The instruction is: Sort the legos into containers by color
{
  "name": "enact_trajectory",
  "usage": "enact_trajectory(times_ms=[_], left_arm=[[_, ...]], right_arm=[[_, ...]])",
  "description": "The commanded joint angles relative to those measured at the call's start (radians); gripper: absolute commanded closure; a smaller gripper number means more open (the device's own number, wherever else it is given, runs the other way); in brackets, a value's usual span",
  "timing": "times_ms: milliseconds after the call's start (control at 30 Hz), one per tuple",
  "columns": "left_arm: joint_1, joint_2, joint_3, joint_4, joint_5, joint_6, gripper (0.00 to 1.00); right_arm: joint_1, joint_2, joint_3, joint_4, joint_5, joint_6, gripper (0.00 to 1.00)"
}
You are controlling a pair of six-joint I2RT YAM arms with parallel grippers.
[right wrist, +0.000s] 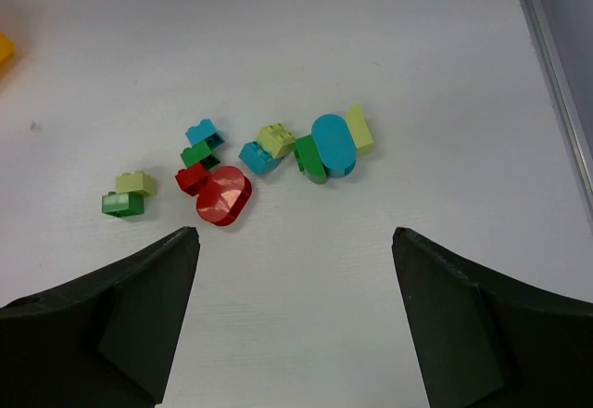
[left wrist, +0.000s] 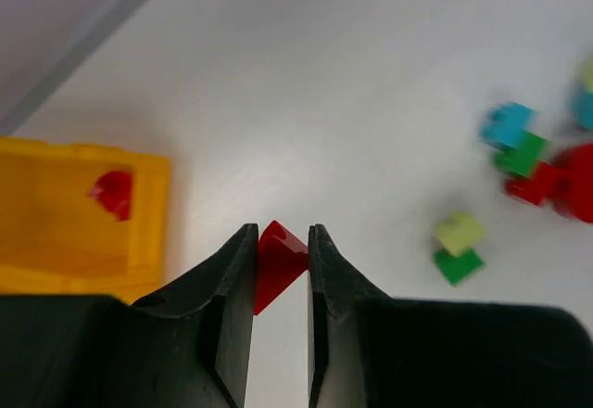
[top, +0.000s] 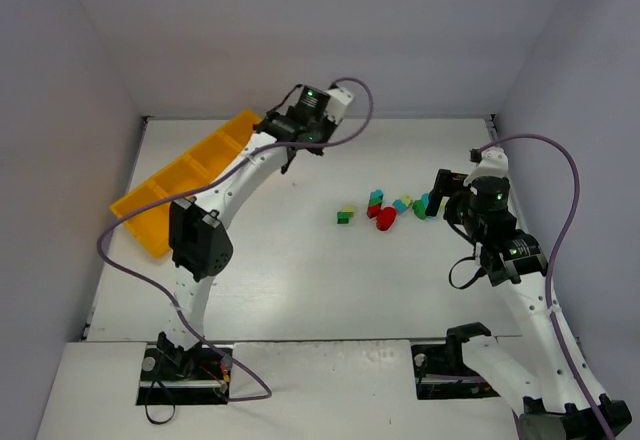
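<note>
The left gripper swings over the tray section already holding a red lego (top: pixel 242 130) (left wrist: pixel 82 204) next and releases its lego, as that section lies to the gripper's left in the top view.
The yellow-orange tray (top: pixel 175 185) lies at the far left, its four compartments in a diagonal row. My left gripper (left wrist: pixel 281 235) is shut on a red lego (left wrist: pixel 275 261) and hovers just right of the tray's far end compartment (left wrist: pixel 153 213), which holds another red lego (left wrist: pixel 114 192). Several loose legos (top: pixel 385 208) lie in a cluster mid-table: red, green, light blue and yellow-green. In the right wrist view a rounded red lego (right wrist: pixel 222 196) and a rounded blue lego (right wrist: pixel 334 143) show. My right gripper (right wrist: pixel 295 241) is open and empty, just right of the cluster.
White walls enclose the table on the left, back and right. The left arm (top: pixel 215 220) stretches over the table beside the tray. A yellow-green lego on a green one (right wrist: pixel 128 196) sits apart at the cluster's left.
</note>
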Motion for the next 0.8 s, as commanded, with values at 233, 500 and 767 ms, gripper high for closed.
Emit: enact_trajectory(times_ms=[233,500,767], left_arm=[[0.232,0.139,0.213,0.179,-0.329,0.011,0.96],[0.324,0.243,0.266,0.245,-0.341,-0.043,0.95],[0.355,0.263,0.255,0.253,-0.315,-0.065,0.71]], right_arm=[[-0.007,0.030,0.033,0.045,-0.009,0.019,0.18],[-0.007,0.038,0.027,0.044,-0.014,0.028,0.18],[-0.007,0.051,0.027,0.044,0.001,0.022,0.17]])
